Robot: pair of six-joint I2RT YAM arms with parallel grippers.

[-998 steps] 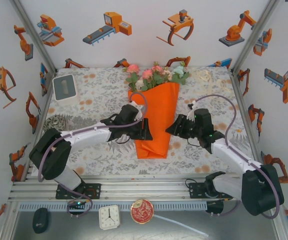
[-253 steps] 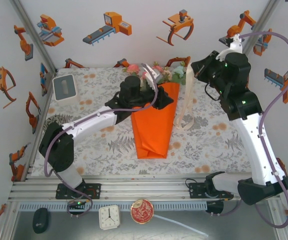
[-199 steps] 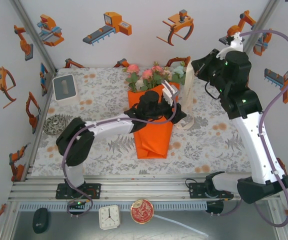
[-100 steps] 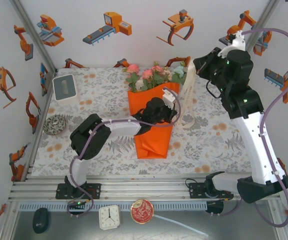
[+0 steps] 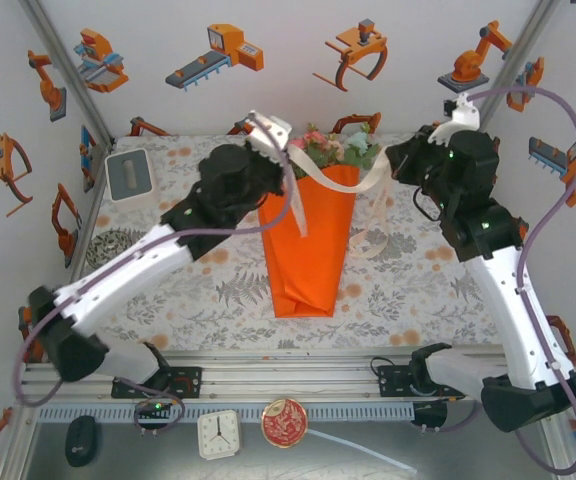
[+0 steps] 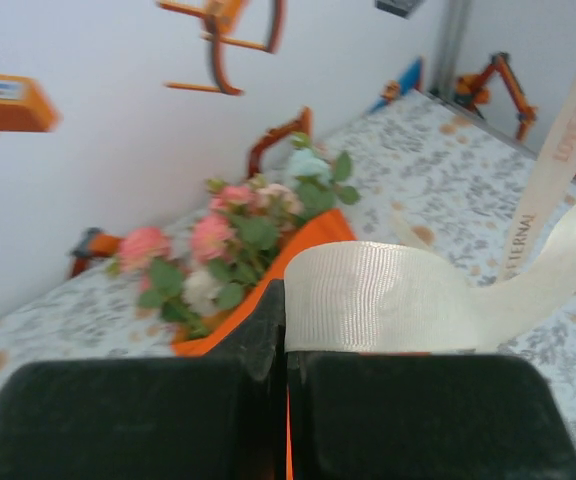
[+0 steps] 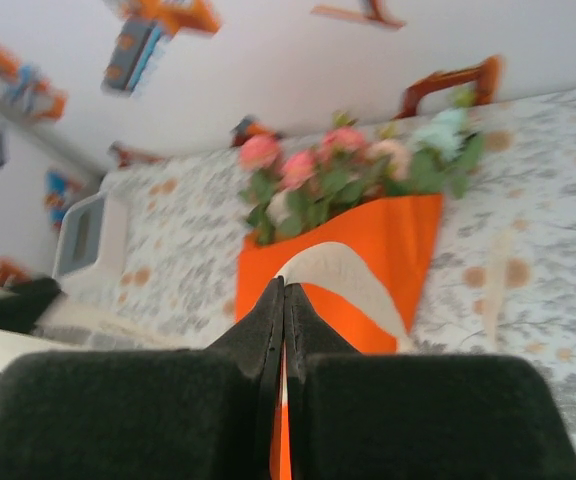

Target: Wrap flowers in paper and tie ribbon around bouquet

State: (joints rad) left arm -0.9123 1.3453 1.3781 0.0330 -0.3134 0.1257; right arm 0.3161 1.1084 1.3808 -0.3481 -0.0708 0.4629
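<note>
I will lower my right gripper and move it back and to the left, over the front of the orange paper, to release the ribbon.
The bouquet lies mid-table: orange paper (image 5: 313, 240) folded into a cone around the flowers (image 5: 333, 150), whose pink, white and pale blue blooms point to the back wall. My left gripper (image 5: 280, 165) hovers above the cone's top left, shut on the cream ribbon (image 5: 379, 200). The left wrist view shows the ribbon (image 6: 378, 300) clamped at my left gripper (image 6: 286, 310), above the flowers (image 6: 238, 240). My right gripper (image 5: 393, 165) hangs at the cone's top right, shut on the ribbon's other part. In the right wrist view the ribbon (image 7: 348, 275) curves from my right gripper (image 7: 284, 290) over the paper (image 7: 368, 240).
A white box (image 5: 128, 175) stands at the back left and a metal coil (image 5: 113, 245) lies by the left wall. Below the table edge sit a black mouse (image 5: 81, 440), a small clock (image 5: 218, 433) and a red round lid (image 5: 284, 422).
My left gripper has shut on the ribbon over the cone and risen up and to the left with it. The right gripper has risen too, and shut on the ribbon.
</note>
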